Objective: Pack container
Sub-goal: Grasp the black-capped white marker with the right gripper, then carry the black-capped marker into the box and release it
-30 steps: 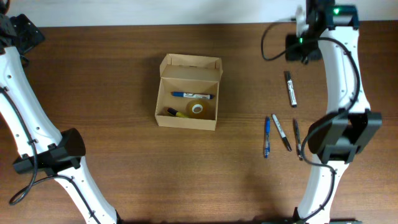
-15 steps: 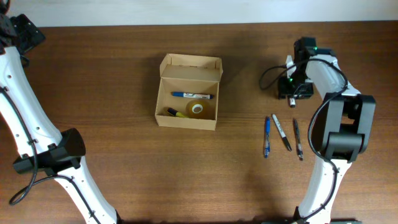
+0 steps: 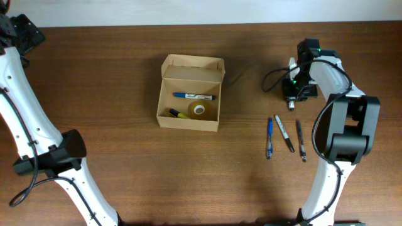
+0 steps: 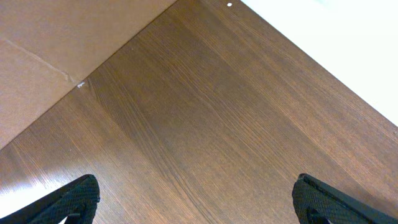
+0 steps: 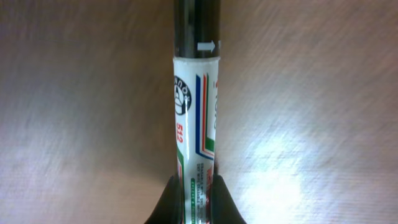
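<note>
My right gripper lifts, swings to the box and lowers toward the roll of tape inside it next to release the marker, since the lid stands open.
The container (image 3: 190, 93) is a tan cardboard box, flap lid standing open at its far side, left of the table's middle. A blue pen, a yellow marker and a roll of tape lie inside it. My right gripper (image 3: 294, 93) is down at the table on the right, shut on a white marker with a black cap (image 5: 196, 118); the right wrist view shows both fingers pressed against the barrel (image 5: 194, 190). In the left wrist view my left gripper (image 4: 199, 202) is open over bare wood near the far left corner, nothing between its fingers.
Three more pens lie side by side just in front of my right gripper: a blue pen (image 3: 269, 137), a white marker with a black cap (image 3: 284, 133) and a dark pen (image 3: 301, 140). The table's far edge (image 4: 298, 56) runs close behind my left gripper.
My right arm came down from the far edge onto the marker, and its fingers have closed on the barrel. The left arm has not moved.
</note>
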Robot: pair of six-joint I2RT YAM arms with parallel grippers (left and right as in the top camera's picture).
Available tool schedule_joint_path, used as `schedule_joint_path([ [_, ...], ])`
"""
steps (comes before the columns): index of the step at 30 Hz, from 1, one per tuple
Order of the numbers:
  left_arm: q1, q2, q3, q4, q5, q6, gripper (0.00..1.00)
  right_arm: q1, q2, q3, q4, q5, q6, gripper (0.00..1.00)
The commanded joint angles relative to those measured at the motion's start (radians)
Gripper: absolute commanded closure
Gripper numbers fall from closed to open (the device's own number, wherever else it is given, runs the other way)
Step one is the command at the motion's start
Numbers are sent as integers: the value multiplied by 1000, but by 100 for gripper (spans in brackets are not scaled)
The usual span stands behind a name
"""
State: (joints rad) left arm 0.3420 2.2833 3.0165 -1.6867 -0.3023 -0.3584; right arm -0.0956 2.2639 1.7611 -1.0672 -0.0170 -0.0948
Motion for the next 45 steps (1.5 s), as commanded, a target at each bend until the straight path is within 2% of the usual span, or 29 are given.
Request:
schedule_joint_path([
  [1,4,-21,7,0,3,12,0,21,-53,125,-68,-111,-37,96],
  [7,4,-21,7,0,3,12,0,150,-153,426,-238,-178,-94,96],
  [11,4,-21,7,0,3,12,0,307,-192,603,-307,-135,-203,96],
  [14,4,-21,7,0,3,12,0,488,-195,684,-333,-45,-342,96],
  [20,4,-21,7,0,3,12,0,660,-134,648,-329,-45,-632,96],
  [23,4,-21,7,0,3,12,0,673,-90,600,-316,-46,-697,96],
  [36,4,-21,7,0,3,12,0,652,63,380,-163,-84,-719,96],
  [45,4,-21,7,0,3,12,0,656,112,314,-147,-83,-666,96],
])
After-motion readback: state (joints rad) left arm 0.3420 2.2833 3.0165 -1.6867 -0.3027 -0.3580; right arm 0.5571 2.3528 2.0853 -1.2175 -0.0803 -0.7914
